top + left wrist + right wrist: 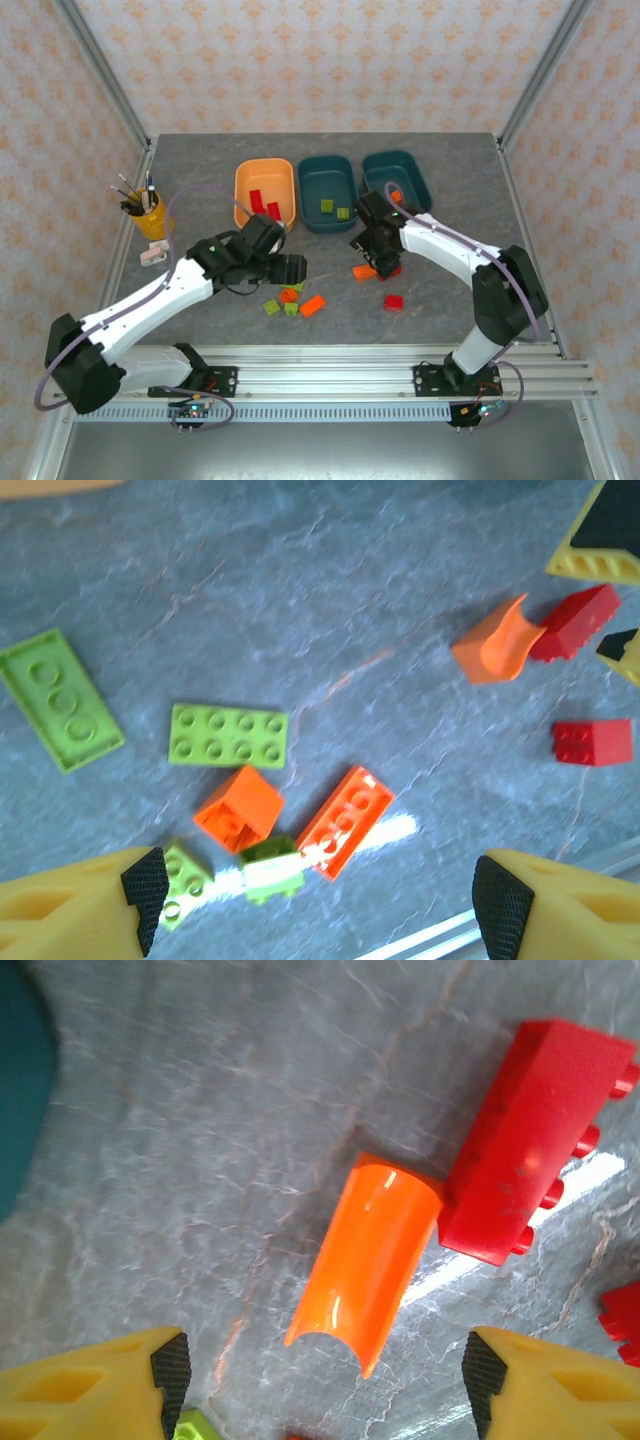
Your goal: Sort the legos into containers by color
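Note:
The curved orange brick's other end touches the red brick, so my right gripper needs to lower its open fingers around the loose end of the curved orange brick.
My left gripper hangs open above a cluster of legos: an orange slope brick, a long orange brick, small lime bricks and a lime plate. My right gripper is open just over a curved orange brick that touches a red brick. At the back, the light orange tub holds red bricks, the middle teal tub holds lime bricks, and the right teal tub holds an orange one. In the top view the left gripper and right gripper stand close together.
A yellow pen cup stands at the left edge of the table. Another red brick lies alone on the table to the right of the cluster. A longer lime plate lies at the left.

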